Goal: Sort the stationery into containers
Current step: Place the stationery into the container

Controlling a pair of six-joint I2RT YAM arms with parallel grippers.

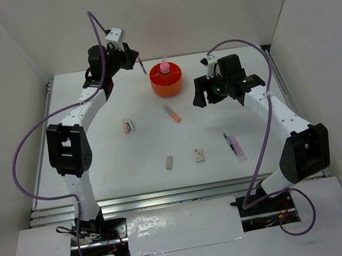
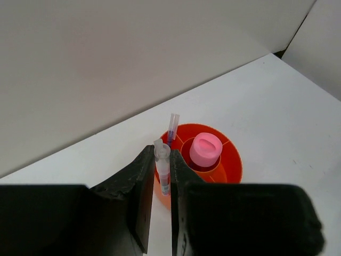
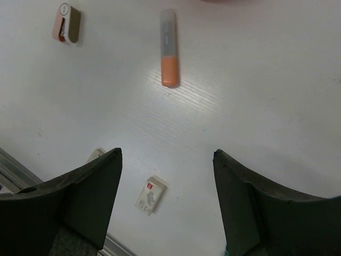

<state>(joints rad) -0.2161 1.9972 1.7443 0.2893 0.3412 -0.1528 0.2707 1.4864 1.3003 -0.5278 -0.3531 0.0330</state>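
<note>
The second pen's tub section is below and to the right in the top view, so my left gripper will next move down and to that side and release the pen with the clear cap.
The round orange tub (image 1: 176,87) stands at the back centre of the table, with a stubby pink glue stick (image 1: 165,69) upright in its central ring. My left gripper (image 1: 136,57) hangs just left of the tub and is shut on a thin pen (image 2: 163,169) with a clear cap. A second pen (image 2: 172,128) stands in the tub (image 2: 230,160) beside the glue stick (image 2: 205,148). My right gripper (image 1: 221,98), right of the tub, is open and empty. In the right wrist view its fingers (image 3: 90,186) frame a white eraser (image 3: 149,194), with the orange-pink marker (image 3: 168,48) beyond.
On the table lie a small pink stapler (image 1: 129,126), the marker (image 1: 173,113), a beige eraser (image 1: 169,162), the white eraser (image 1: 198,155) and a pen and a pink strip at the right. White walls enclose the table on three sides.
</note>
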